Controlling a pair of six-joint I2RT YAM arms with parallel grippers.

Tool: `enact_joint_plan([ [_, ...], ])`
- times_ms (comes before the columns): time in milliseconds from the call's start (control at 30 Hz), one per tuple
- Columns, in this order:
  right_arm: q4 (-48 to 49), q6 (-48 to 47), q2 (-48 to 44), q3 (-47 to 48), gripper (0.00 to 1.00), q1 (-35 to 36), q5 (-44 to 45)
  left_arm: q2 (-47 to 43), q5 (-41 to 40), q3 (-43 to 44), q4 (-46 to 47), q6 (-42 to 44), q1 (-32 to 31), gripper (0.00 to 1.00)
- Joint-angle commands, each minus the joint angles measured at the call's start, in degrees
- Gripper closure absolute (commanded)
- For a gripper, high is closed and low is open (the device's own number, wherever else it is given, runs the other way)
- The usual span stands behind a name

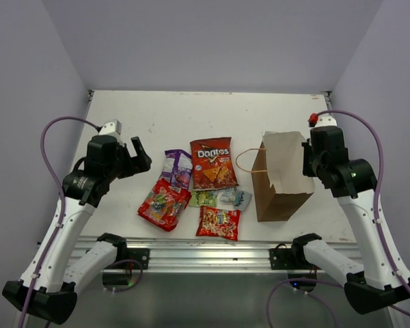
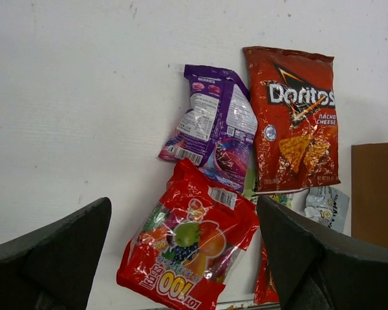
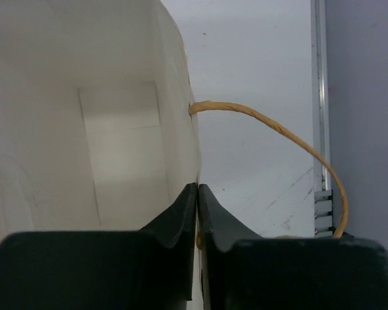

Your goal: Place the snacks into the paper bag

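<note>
My left gripper should next move down to the red candy packet (image 2: 189, 242), onto its edge that faces away from the green packet.
The brown paper bag (image 1: 281, 183) stands upright at the right with its mouth open. My right gripper (image 1: 306, 158) is shut on the bag's right wall at the rim (image 3: 198, 188); the white inside (image 3: 90, 129) and a tan handle (image 3: 278, 129) show. Six packets lie in the middle: red Doritos bag (image 1: 212, 162), purple (image 1: 178, 168), red candy (image 1: 163, 203), green (image 1: 205, 198), pale blue-white (image 1: 234, 198), red-orange printed (image 1: 219, 222). My left gripper (image 1: 138, 158) is open and empty, hovering left of the purple packet. In its wrist view its fingers straddle the red candy packet (image 2: 189, 242) from above.
A metal rail (image 1: 191, 249) runs along the table's near edge. Grey walls enclose the white table (image 1: 212, 116) at the back and both sides. Purple cables loop beside each arm.
</note>
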Motion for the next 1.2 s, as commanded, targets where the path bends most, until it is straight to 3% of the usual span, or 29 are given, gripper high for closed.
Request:
enact_joint_plan([
  [0, 2.5, -0.7, -0.4, -0.1, 0.97, 0.1, 1.2, -0.8, -1.5, -0.6, 1.9, 0.3, -0.2, 0.02],
  [233, 2.4, -1.2, -0.6, 0.5, 1.00, 0.1, 1.6, -2.0, -5.5, -5.2, 0.4, 0.4, -0.3, 0.08],
  [433, 2.5, -1.0, -0.2, 0.9, 1.00, 0.1, 1.5, -3.3, -5.2, -13.2, -0.8, -0.4, -0.2, 0.02],
  [567, 2.7, -0.9, 0.1, 0.8, 1.00, 0.1, 1.2, -2.1, -2.6, -13.9, -0.1, -0.1, -0.4, 0.02],
  [967, 3.6, -0.4, 0.3, 1.4, 1.00, 0.1, 0.7, 14.1, 2.1, -14.3, -1.1, 2.5, -1.2, 0.02],
  [1167, 3.7, -0.3, -0.1, 1.1, 1.00, 0.1, 1.0, 18.4, 4.6, -14.7, -0.5, 3.5, -1.9, 0.31],
])
